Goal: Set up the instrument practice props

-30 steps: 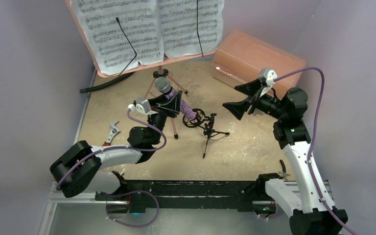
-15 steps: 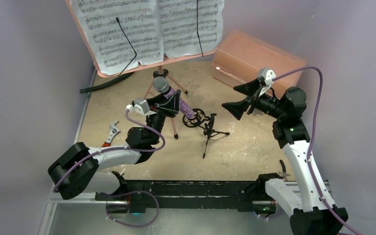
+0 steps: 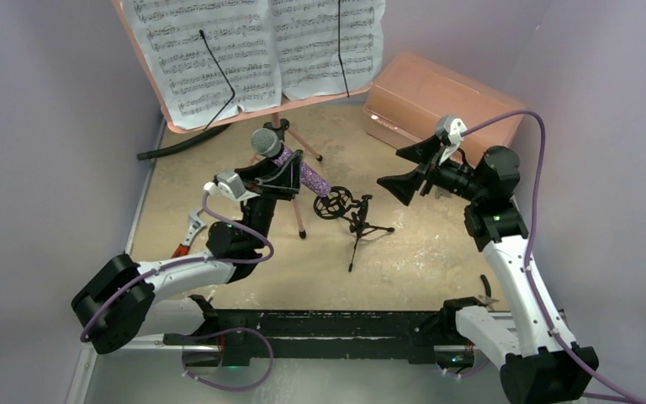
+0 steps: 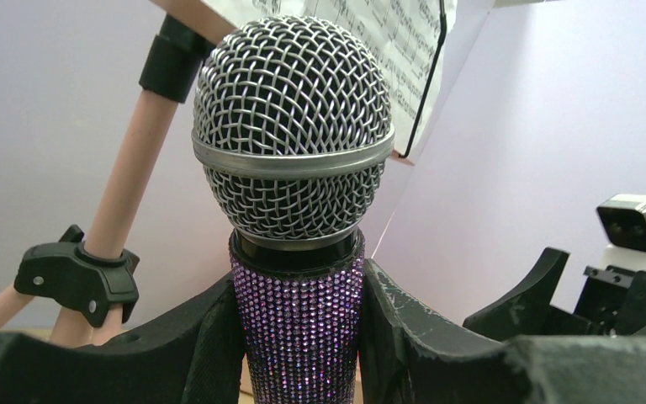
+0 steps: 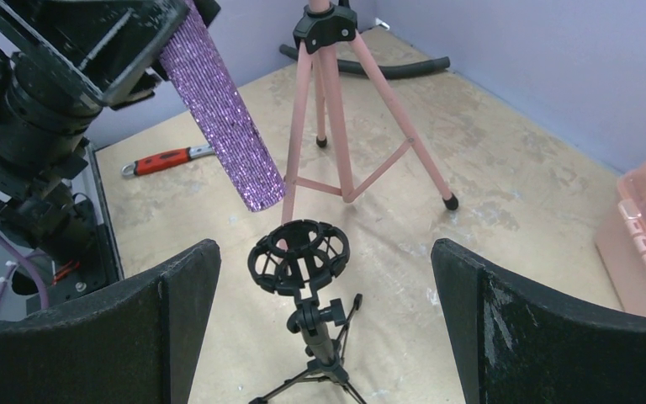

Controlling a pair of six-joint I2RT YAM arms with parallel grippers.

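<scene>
I need to move my left gripper down and toward the right in the top view and ease the microphone's tail into the mic stand's empty ring (image 3: 334, 204) to release it, because the tail points there.
My left gripper (image 3: 290, 171) (image 4: 299, 337) is shut on the purple glitter microphone (image 3: 299, 170) (image 4: 296, 278), held in the air with its mesh head up and left and its tail (image 5: 234, 143) slanting down toward the ring mount. The small black tripod mic stand (image 3: 355, 220) (image 5: 309, 316) stands on the table, its ring (image 3: 334, 204) (image 5: 299, 256) empty. To the right of that stand my right gripper (image 3: 402, 167) (image 5: 324, 328) hovers open, holding nothing. The pink music stand (image 3: 198, 118) on tripod legs (image 5: 349, 126) stands behind, with white sheet-music pages (image 3: 252, 46) on it.
A salmon plastic box (image 3: 437, 101) sits at the back right. A red-handled wrench (image 3: 189, 231) (image 5: 168, 157) lies at the left edge of the board. A black hose (image 3: 172, 145) (image 5: 378, 66) lies by the back left wall.
My left arm has carried the microphone up and to the left, away from the ring mount. The right gripper has edged slightly left, still open.
</scene>
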